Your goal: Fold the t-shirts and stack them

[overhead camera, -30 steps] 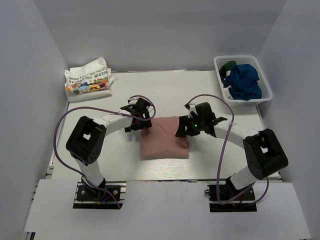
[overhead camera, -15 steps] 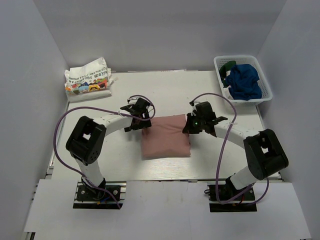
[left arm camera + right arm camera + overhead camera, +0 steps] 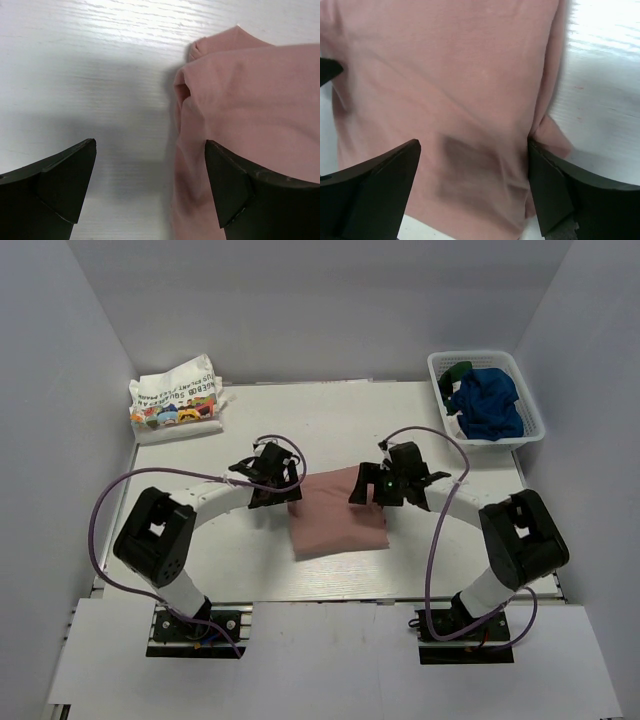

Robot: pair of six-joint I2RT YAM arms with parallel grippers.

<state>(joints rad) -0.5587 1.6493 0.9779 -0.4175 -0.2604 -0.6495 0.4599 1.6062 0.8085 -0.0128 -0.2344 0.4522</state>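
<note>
The shirt's side edge runs between the open fingers, so my left gripper moves down, back and to the right in the top view onto that edge next.
A dusty pink t-shirt [image 3: 338,518] lies folded into a rough square on the white table between both arms. My left gripper [image 3: 276,480] is open at the shirt's upper left corner. In the left wrist view [image 3: 150,187], one fingertip [image 3: 232,185] is over the pink cloth [image 3: 250,90] and the other is over bare table. My right gripper [image 3: 374,488] hangs open over the shirt's upper right corner. The right wrist view [image 3: 472,192] shows its jaws spread wide above the wrinkled pink cloth [image 3: 450,75], holding nothing.
A folded white t-shirt with colourful print [image 3: 176,400] lies at the back left corner. At the back right stands a white mesh basket [image 3: 474,354] holding a crumpled blue t-shirt [image 3: 490,405] and a bit of dark green cloth [image 3: 458,371].
My right gripper shut at the shirt's right edge and has opened again. The pink shirt has shifted slightly and lies a little askew. My left arm swung slightly outward, to the left and front.
</note>
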